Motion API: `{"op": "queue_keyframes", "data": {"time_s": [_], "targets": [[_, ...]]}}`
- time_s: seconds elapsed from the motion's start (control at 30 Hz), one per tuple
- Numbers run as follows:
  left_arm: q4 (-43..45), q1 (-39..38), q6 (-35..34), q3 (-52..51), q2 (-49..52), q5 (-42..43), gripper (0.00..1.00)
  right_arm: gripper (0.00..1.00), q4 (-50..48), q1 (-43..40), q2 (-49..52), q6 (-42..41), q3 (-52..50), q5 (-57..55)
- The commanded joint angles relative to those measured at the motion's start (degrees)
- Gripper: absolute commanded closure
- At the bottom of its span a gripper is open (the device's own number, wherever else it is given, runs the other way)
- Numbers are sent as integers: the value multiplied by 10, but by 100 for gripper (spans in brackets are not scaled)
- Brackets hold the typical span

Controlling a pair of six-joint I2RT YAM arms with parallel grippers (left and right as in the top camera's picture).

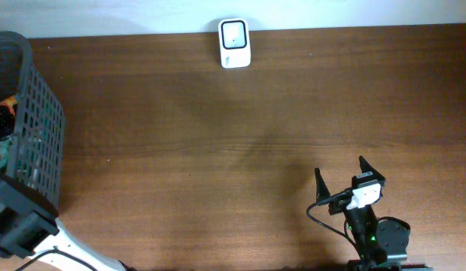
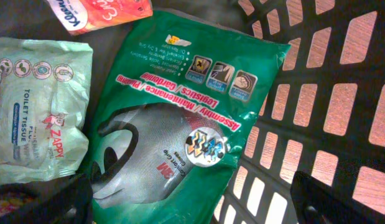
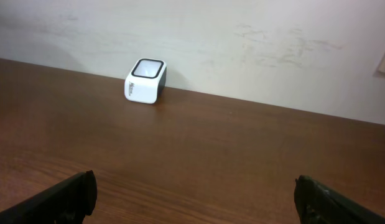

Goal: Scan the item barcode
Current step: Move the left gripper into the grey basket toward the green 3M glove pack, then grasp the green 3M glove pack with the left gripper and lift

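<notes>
Next, my left gripper needs to lower onto the round logo of the green glove (image 2: 204, 147) package and pinch there, because the package lies flat below between my open fingers.
The white barcode scanner (image 1: 234, 43) stands at the table's far edge against the wall, and the right wrist view shows the scanner (image 3: 145, 81) far ahead to the left. In the left wrist view, my left gripper (image 2: 192, 208) hangs open over a green glove package (image 2: 173, 118) lying in the black basket (image 2: 316, 93). One dark finger (image 2: 43, 199) is left of the package and the other is over the basket wall. Nothing is gripped. My right gripper (image 1: 343, 175) rests open and empty over bare table at the front right, fingers (image 3: 61, 199) wide apart.
Beside the green package lie a pale green wipes pack (image 2: 37, 118) and an orange-red pack (image 2: 99, 11). The basket (image 1: 37, 113) sits at the table's left edge, with my left arm (image 1: 18, 218) at its near end.
</notes>
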State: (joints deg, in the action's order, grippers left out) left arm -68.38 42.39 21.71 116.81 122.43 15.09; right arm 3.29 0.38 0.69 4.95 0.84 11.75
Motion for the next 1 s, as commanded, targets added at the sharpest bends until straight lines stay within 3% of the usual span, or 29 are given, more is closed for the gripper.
{"op": "queue_keyframes", "data": {"time_s": [0.0,0.3,0.37,0.4,0.5,0.57,0.6,0.7,0.97], "targets": [[-15,-3,25,3,26,20,1,2,-1,-4,-3,2,-5,5],[-12,-3,24,3,130,2,3,2,-1,-4,-3,2,-5,5],[-3,-4,24,3,130,2,16,1,-1,-4,-3,2,-5,5],[-2,-4,24,3,130,2,32,2,-1,-4,-3,2,-5,5],[-2,-4,24,3,130,2,63,2,-1,-4,-3,2,-5,5],[-2,-4,24,3,130,2,95,2,-1,-4,-3,2,-5,5],[-3,-4,21,4,129,2,100,2,-1,-4,-3,2,-5,5],[-8,-5,-8,25,121,2,100,2,-1,-4,-3,2,-5,5],[-46,-7,-84,214,23,6,100,2,-1,-4,-3,2,-5,5]]}}
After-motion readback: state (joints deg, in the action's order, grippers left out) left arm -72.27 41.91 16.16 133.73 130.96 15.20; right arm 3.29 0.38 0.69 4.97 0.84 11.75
